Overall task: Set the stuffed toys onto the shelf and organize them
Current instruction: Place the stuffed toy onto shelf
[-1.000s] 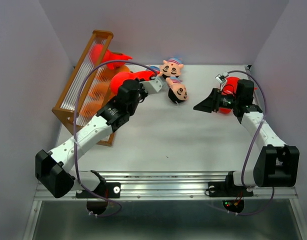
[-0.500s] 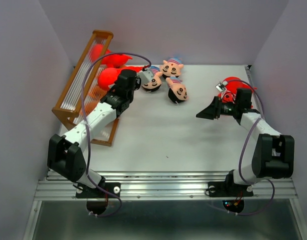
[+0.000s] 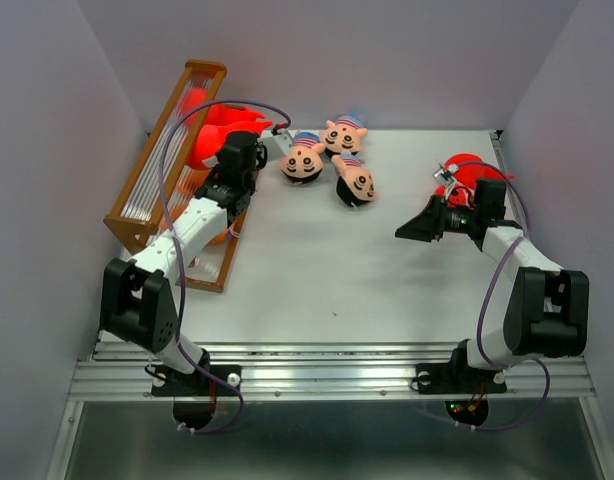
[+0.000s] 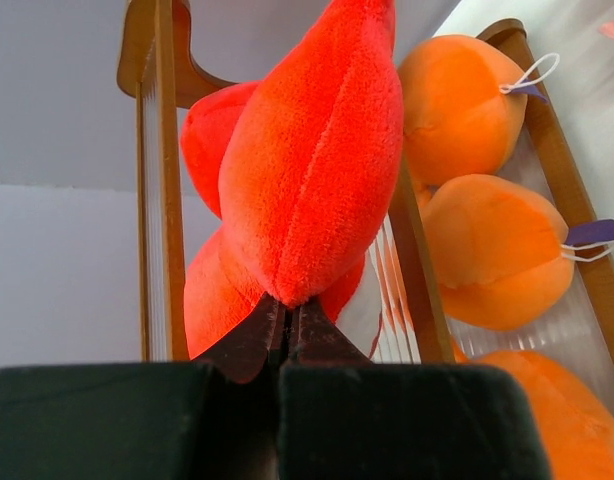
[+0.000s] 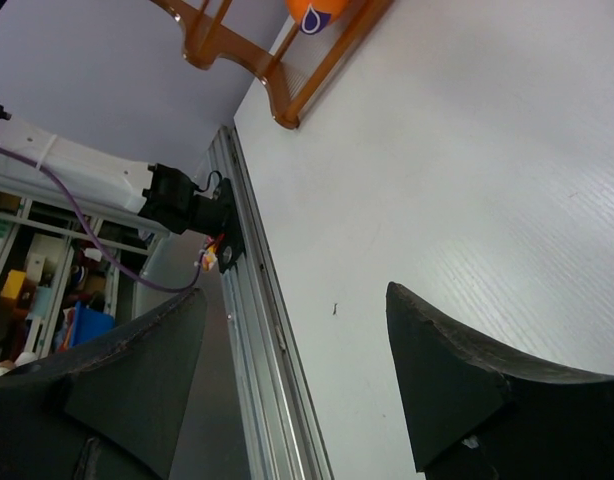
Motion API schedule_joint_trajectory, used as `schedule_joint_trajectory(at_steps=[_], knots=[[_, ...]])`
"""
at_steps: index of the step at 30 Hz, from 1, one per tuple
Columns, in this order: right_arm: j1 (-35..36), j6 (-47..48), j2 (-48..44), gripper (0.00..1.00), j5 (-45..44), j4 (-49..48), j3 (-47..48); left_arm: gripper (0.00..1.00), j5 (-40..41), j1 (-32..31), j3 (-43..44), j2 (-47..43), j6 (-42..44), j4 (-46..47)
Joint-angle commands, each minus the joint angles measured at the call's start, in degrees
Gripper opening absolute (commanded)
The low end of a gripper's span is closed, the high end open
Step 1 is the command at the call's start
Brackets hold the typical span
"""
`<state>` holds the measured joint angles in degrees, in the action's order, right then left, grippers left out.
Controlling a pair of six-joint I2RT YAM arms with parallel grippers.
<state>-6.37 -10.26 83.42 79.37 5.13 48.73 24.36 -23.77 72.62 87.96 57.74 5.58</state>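
The left gripper brings the bright red toy down onto the shelf slats (image 4: 397, 335) beside the wooden bar and releases it next. The slats lie below the toy already.
My left gripper (image 4: 285, 305) is shut on the pointed end of a bright red stuffed toy (image 4: 317, 150) and holds it up against the shelf (image 4: 162, 200). From above, that red toy (image 3: 219, 125) is at the top tiers of the shelf (image 3: 152, 160), with my left gripper (image 3: 232, 140) just beside it. Another red toy (image 4: 207, 140) and round orange toys (image 4: 462, 95) rest on the slats. Three doll heads (image 3: 303, 160) lie on the table. My right gripper (image 3: 412, 225) stands open and empty, with a red toy (image 3: 467, 170) lying behind its wrist.
The right wrist view shows the open right gripper (image 5: 297, 330) over bare white table, the shelf's wooden foot (image 5: 277, 90) far off and the metal rail (image 5: 257, 330) at the table's near edge. Grey walls close in the table on three sides.
My left arm has swung left, carrying the red toy from over the table to the shelf. My right arm drew back and down a little; its jaws are opening.
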Motion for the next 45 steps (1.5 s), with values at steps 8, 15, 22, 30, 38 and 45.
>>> schedule_joint_trajectory(at_steps=[8,15,22,30,38,45], knots=[[-0.6,0.8,-0.3,0.78,2.7,-2.1,0.0,0.0,-4.1,3.3,-3.2,0.8,6.5,5.8],[-1.1,0.7,-0.4,0.78,3.0,-2.2,0.1,0.0,-5.0,4.5,-4.8,1.8,9.8,7.9],[-1.6,0.8,-0.3,0.78,3.0,-2.2,0.0,0.0,-5.2,5.6,-5.5,3.1,12.4,11.2],[-2.2,0.9,0.0,0.78,3.1,-2.2,0.0,0.0,-5.6,6.4,-7.2,3.9,14.6,14.7],[-2.2,0.9,0.3,0.78,3.3,-2.1,0.1,0.0,-6.4,6.7,-5.6,6.0,15.7,16.1],[-2.2,0.9,0.5,0.78,3.2,-2.1,0.1,0.0,-6.3,7.2,-4.4,8.5,15.7,17.4]])
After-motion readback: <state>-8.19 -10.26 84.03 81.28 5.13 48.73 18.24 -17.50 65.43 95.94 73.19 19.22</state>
